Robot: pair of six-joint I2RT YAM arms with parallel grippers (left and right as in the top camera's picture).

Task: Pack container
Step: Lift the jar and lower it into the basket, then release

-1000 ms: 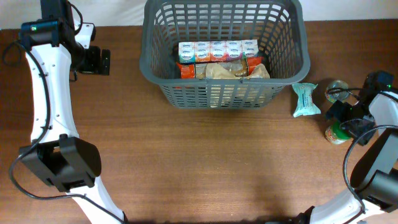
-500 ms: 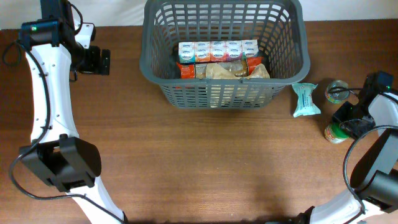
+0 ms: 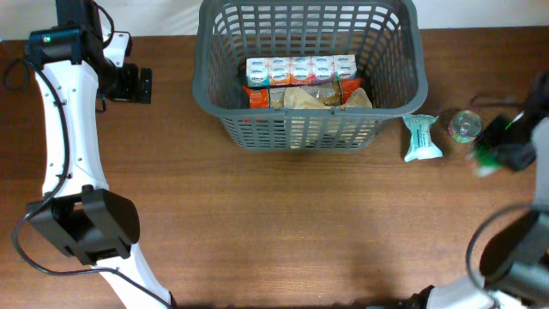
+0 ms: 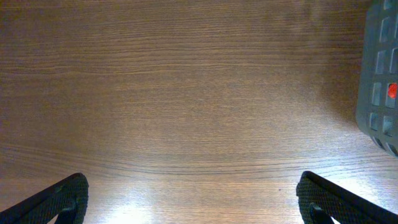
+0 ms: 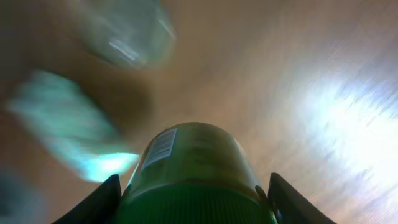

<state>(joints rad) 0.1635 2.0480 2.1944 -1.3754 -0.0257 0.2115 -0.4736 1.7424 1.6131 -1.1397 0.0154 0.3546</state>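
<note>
My right gripper will next rise over the basket's rim, go down at the crinkled bag's pouch-side end and let go, as that end is to its left in the overhead view.
The dark grey basket [image 3: 309, 17] stands at the back centre of the table, holding a row of small cartons, an orange pack and a crinkled bag. Its corner shows in the left wrist view [image 4: 380, 74]. My right gripper [image 3: 502, 154] at the right edge is shut on the green-lidded jar [image 5: 196, 174], lifted off the table and blurred. My left gripper [image 3: 137, 84] is open and empty at the far left [image 4: 193, 199].
A teal pouch [image 3: 420, 137] lies just right of the basket. A small round glass jar [image 3: 464, 125] stands beside it. Both show blurred in the right wrist view, the pouch [image 5: 56, 118] and the glass jar [image 5: 127, 31].
My right gripper closed on the green-lidded jar and lifted it from the table, moving up and right. The left arm has not moved.
</note>
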